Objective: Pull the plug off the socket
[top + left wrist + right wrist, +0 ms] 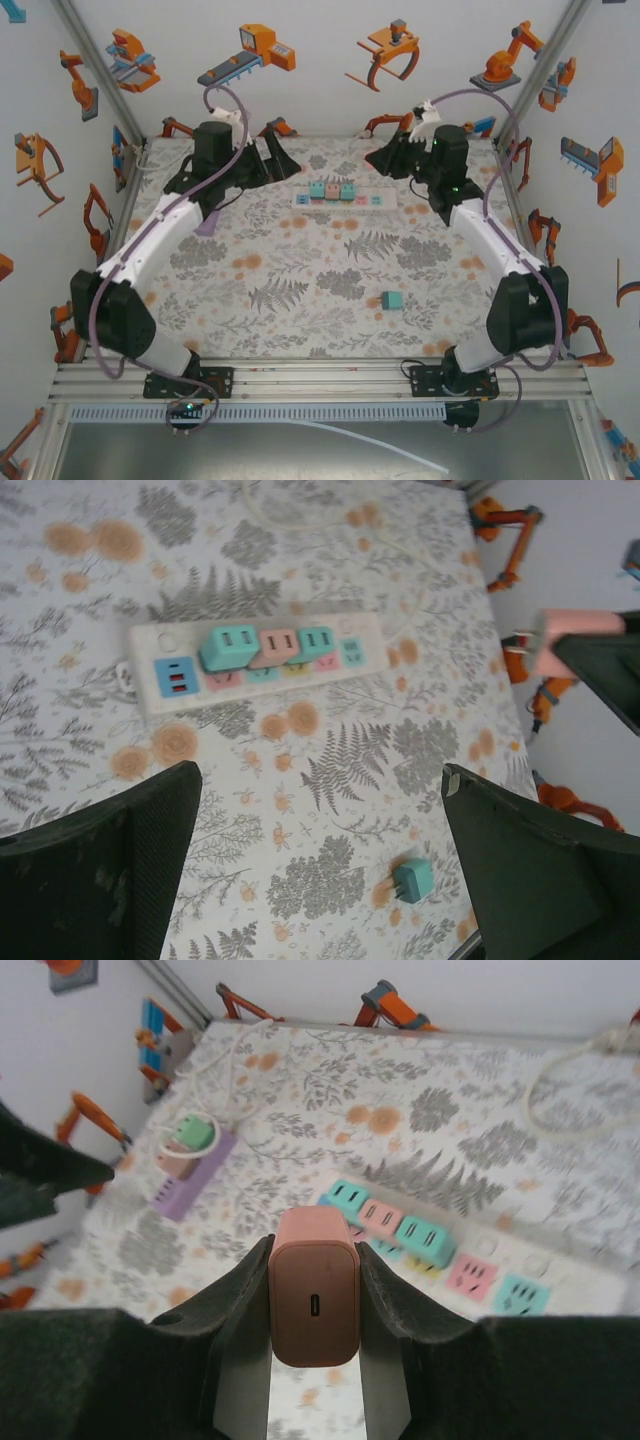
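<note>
My right gripper will next lower the pink plug back and down to the table [411, 302] beside the loose teal plug and let go.
A white socket strip [150, 640] lies at the back of the table with three plugs in it: teal [230, 647], pink [279, 646] and teal [316, 642]. The strip [385, 200] also shows from above. My right gripper [314, 1250] is shut on a pink plug [313, 1305], held in the air clear of the strip [560, 1285]. The same pink plug [565, 640] shows at the right of the left wrist view. My left gripper [320, 865] stands open above the table, nothing between its fingers [110, 875]. From above, the left gripper [275, 162] and right gripper [392, 158] flank the strip.
A loose teal plug [391, 299] lies on the table right of centre, also in the left wrist view [412, 880]. A purple strip [190, 1170] carrying a green plug lies at the left, near the left arm. A white cable [575, 1080] coils at the back right.
</note>
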